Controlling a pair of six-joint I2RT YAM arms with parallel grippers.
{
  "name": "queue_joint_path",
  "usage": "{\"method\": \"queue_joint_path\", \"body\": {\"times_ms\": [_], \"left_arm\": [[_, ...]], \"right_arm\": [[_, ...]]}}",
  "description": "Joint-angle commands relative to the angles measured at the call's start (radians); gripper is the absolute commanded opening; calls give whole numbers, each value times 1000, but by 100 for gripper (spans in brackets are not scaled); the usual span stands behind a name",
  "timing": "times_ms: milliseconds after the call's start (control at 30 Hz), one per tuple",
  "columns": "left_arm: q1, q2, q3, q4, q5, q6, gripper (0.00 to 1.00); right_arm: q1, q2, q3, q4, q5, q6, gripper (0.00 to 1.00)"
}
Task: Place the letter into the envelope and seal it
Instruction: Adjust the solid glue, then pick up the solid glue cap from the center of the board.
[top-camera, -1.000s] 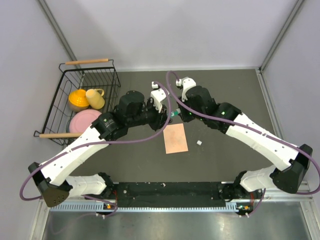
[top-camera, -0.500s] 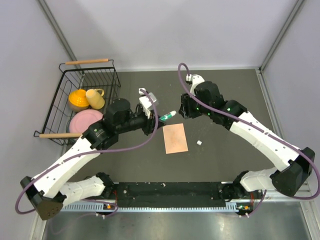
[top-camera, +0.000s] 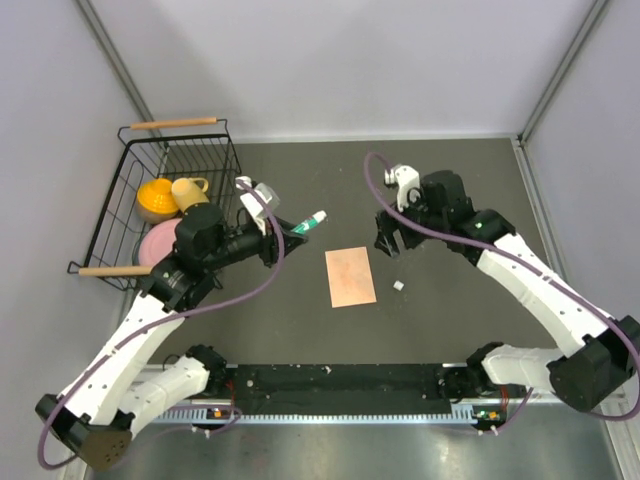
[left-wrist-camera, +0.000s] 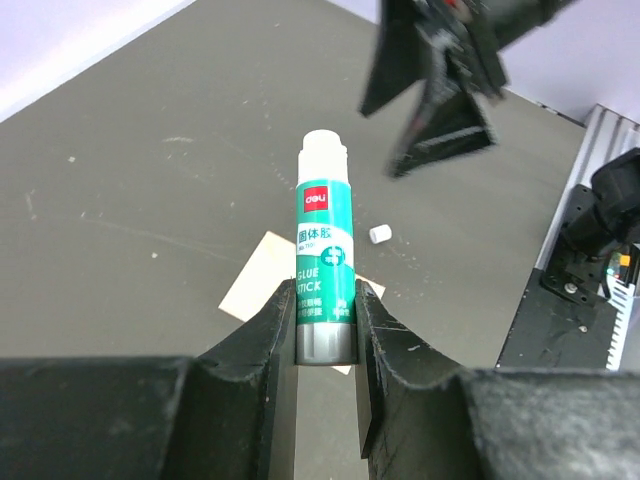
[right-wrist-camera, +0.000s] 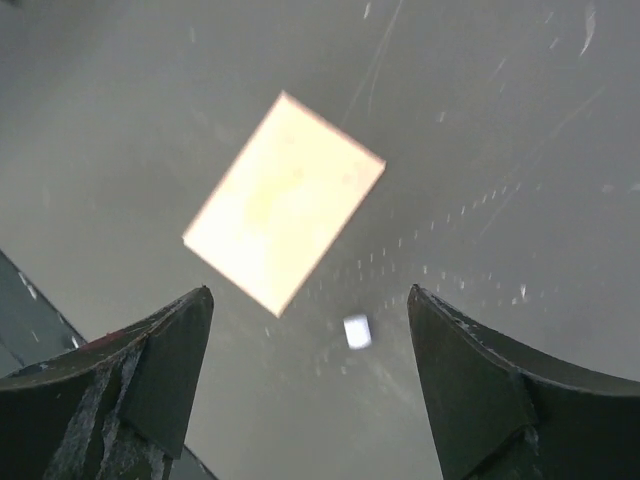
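I will bring the open fingers of my right gripper down and back around the small white cap (top-camera: 398, 285) (right-wrist-camera: 357, 332), because the cap is below and back from the gripper, clear of the envelope.
The peach envelope (top-camera: 351, 277) lies flat on the dark table, a plain rectangle; it also shows as the envelope (right-wrist-camera: 285, 215) and, half hidden, the envelope (left-wrist-camera: 258, 290). No letter is in view. My left gripper (top-camera: 288, 232) hangs left of and above the envelope, shut on the base of a white-and-green glue stick (top-camera: 308, 221), whose white end points away; the grip is plain at the left gripper (left-wrist-camera: 323, 300) and glue stick (left-wrist-camera: 323, 265). My right gripper (top-camera: 390, 242) stands open and empty to the envelope's upper right, right gripper (right-wrist-camera: 310, 300).
A small white cap (top-camera: 398, 285) lies on the table just right of the envelope, cap (right-wrist-camera: 356, 331). A black wire basket (top-camera: 120, 205) with wooden handles holds a yellow bowl (top-camera: 157, 199), a cup and a pink plate at the left. Grey walls close in the table.
The two grippers met over the envelope's top edge; the right one has opened and drawn back to the right, and the left one has pulled back left with the glue stick.
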Motion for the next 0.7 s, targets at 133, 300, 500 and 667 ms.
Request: {"method": "queue_joint_path", "body": {"times_ms": [133,300,500,667], "left_arm": [[185,-58,-98,52,152,-130,0],[296,-55,-173,118,227,-256,0],[316,-78,-210,139,229,-305,0],[320,-81,-222,139,224,-314,0]], "right_arm": [[-18,32,-182,-112,-52,-332,80],[-18,133,-230,-70,-59,-341,77],[-20,213,-293,14,-8,-370,73],[-21,282,-284,60,12,-361,70]]}}
